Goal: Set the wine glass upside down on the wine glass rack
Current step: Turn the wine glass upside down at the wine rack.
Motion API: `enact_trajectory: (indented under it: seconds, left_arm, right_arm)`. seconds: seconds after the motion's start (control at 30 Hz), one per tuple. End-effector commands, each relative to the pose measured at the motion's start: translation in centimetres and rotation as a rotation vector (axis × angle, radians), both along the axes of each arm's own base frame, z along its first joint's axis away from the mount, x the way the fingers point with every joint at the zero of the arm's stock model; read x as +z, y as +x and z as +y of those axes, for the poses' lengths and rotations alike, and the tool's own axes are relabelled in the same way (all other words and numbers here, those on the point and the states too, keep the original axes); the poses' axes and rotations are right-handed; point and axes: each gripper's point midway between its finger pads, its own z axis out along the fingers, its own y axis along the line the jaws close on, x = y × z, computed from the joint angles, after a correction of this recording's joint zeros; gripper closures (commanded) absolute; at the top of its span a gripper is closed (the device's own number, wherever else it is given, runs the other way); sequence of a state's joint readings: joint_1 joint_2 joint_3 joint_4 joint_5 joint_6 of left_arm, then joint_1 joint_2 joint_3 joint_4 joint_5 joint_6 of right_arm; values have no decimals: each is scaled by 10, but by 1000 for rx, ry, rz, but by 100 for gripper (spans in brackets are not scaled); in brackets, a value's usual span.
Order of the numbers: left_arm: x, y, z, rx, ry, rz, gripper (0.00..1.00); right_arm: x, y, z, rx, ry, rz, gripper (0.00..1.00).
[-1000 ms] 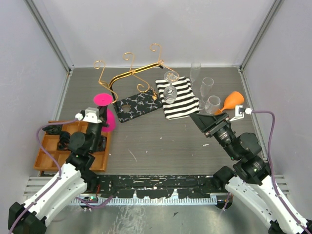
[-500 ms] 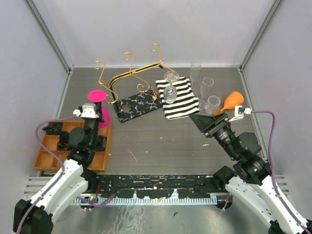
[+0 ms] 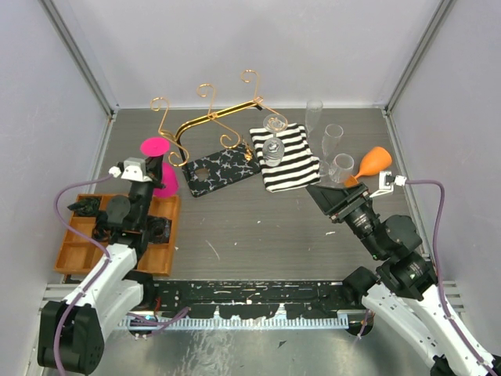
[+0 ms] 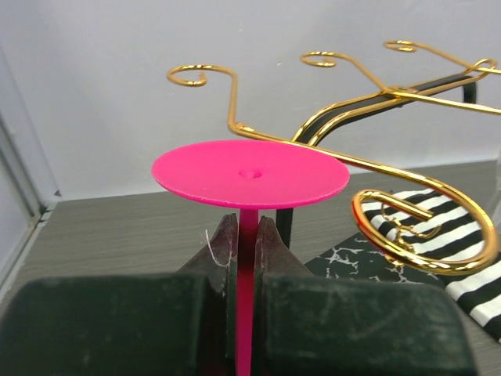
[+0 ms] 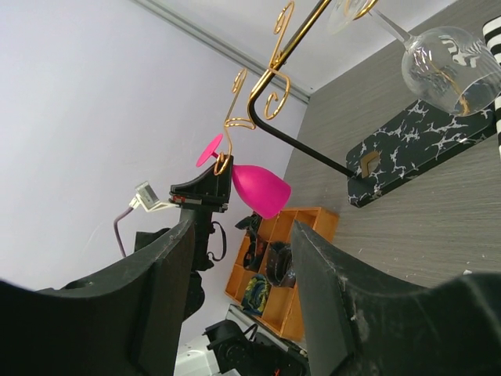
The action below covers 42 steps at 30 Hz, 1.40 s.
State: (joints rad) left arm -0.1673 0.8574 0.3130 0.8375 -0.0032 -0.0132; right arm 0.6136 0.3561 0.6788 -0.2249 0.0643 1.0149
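Observation:
I will turn my left gripper and move it to the right in the top view, bring the glass's stem into the hook's curl and let go, because the rack's nearest scroll hook is empty.
The pink wine glass hangs upside down, its round foot on top. My left gripper is shut on its stem; in the left wrist view the fingers pinch the stem just under the foot. The gold wire rack stands on its black marbled base, to the right of the glass and beyond it. Its nearest scroll hook is right of the foot. In the right wrist view the bowl hangs by the rack's left hook. My right gripper is open and empty.
A clear glass hangs upside down on the rack's right side. A striped cloth lies beside the base. Clear glasses stand and an orange glass lies on its side at the right. An orange compartment tray sits under my left arm.
My left gripper has carried the pink glass a little left and toward the back, taking its foot away from the near scroll of the rack's left hook. The right arm has not moved.

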Motion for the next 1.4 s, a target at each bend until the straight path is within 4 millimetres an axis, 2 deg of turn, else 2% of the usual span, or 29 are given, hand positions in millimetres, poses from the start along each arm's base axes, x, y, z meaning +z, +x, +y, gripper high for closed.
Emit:
enact_trajectory:
  seconds: [0.0, 0.33, 1.37]
  left_arm:
    - [43, -9, -14, -97, -22, -145, 100]
    - [38, -9, -34, -207, 6, -144, 100]
    - [22, 8, -65, -370, 31, -120, 100]
  right_arm:
    - [13, -4, -6, -15, 18, -45, 42]
    - [9, -3, -4, -9, 12, -34, 42]
    - [-2, -3, -13, -50, -2, -10, 42]
